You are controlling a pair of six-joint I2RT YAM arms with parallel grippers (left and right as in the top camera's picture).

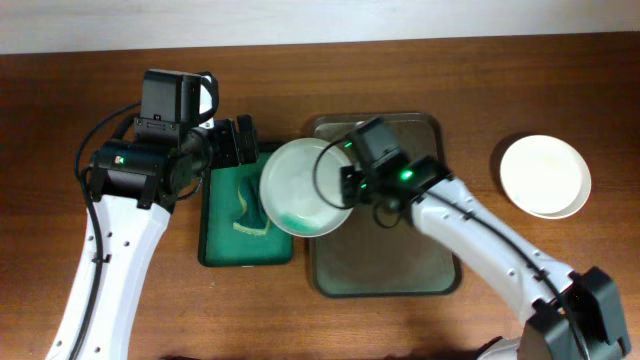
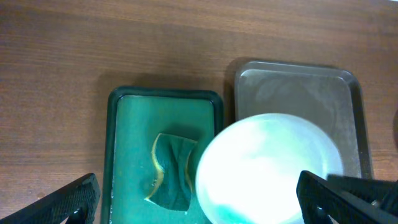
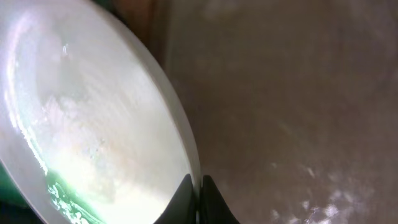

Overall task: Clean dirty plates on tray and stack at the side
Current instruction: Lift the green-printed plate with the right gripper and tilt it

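Observation:
I need to swing my right gripper to the right in the overhead view, over the clean white plate (image 1: pixel 545 176) that starts the stack, then lower and release.
A white plate (image 1: pixel 305 187) with a teal-green reflection near its lower edge hangs tilted between the green tray and the grey tray (image 1: pixel 400 262). My right gripper (image 1: pixel 350 185) is shut on its right rim; in the right wrist view the two fingertips (image 3: pixel 186 194) pinch the plate (image 3: pixel 93 124) edge above the tray (image 3: pixel 298 93). My left gripper (image 1: pixel 243 142) is open above the top of the green tray. From the left wrist, its gripper (image 2: pixel 199 199) stands wide over the sponge (image 2: pixel 171 171) and the plate (image 2: pixel 267 165). A clean white plate (image 1: pixel 545 176) rests on the table at the right.
A small green tray (image 1: pixel 225 235) holds a yellow-green sponge (image 1: pixel 250 205), partly under the held plate. The wooden table runs round both trays, with a pale wall edge at the back.

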